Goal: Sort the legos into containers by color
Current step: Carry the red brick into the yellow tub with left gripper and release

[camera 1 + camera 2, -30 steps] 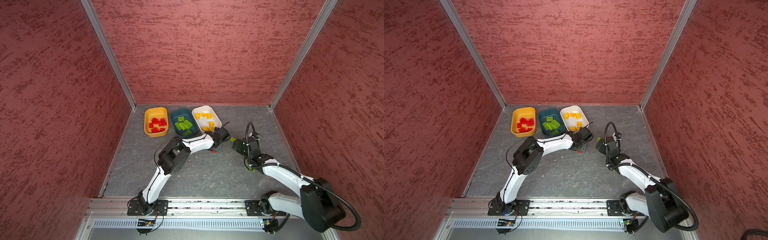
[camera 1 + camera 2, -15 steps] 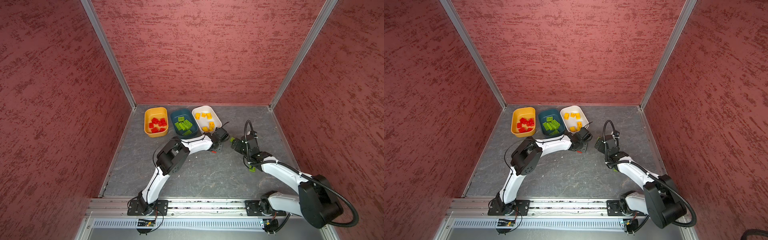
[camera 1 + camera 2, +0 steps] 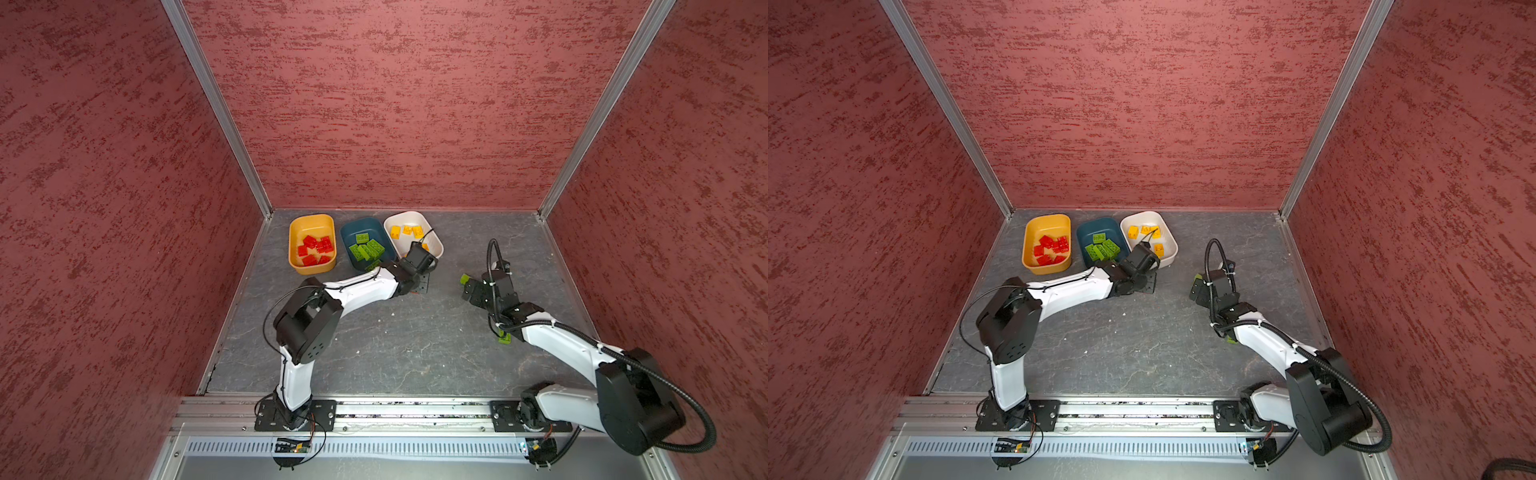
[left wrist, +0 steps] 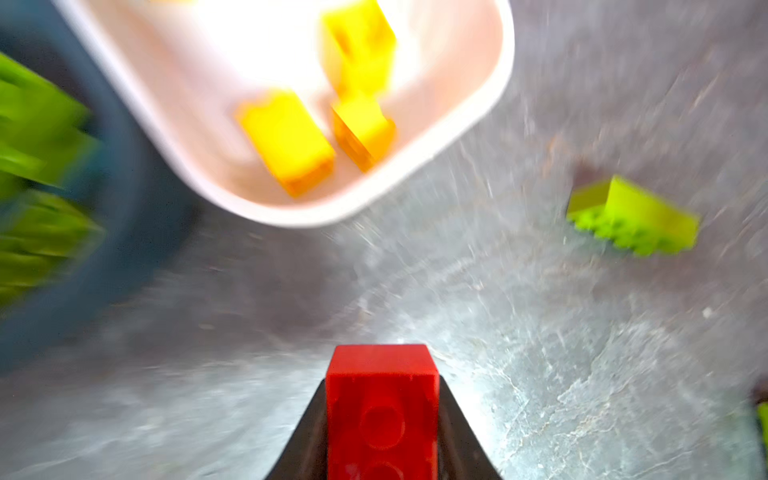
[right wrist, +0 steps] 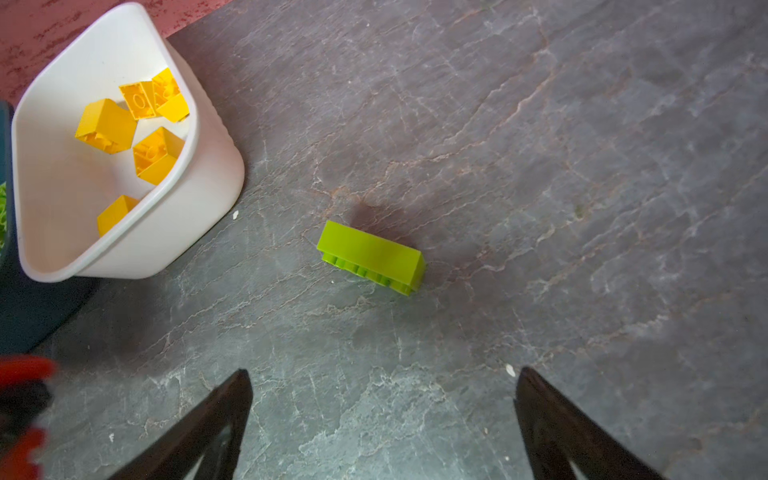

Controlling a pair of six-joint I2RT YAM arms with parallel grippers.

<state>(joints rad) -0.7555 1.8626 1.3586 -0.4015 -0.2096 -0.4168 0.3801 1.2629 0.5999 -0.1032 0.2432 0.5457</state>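
Observation:
I will next raise my left gripper and carry the red lego past the teal container, to let it go over the yellow container, where the other red legos are.
My left gripper is shut on a red lego, held just in front of the white container. In both top views the left gripper hangs low over the floor. My right gripper is open and empty, with a lime green lego lying on its side a little ahead of it. That green lego peeks out beside the right gripper. Red legos fill the yellow container, green ones the teal container, yellow ones the white container.
Another green lego lies on the grey floor under my right forearm. Red walls close in the back and both sides. The left wrist view is blurred by motion.
My left gripper has shut on the red lego and shifted slightly left and toward the back. The right arm has barely moved and stays open.

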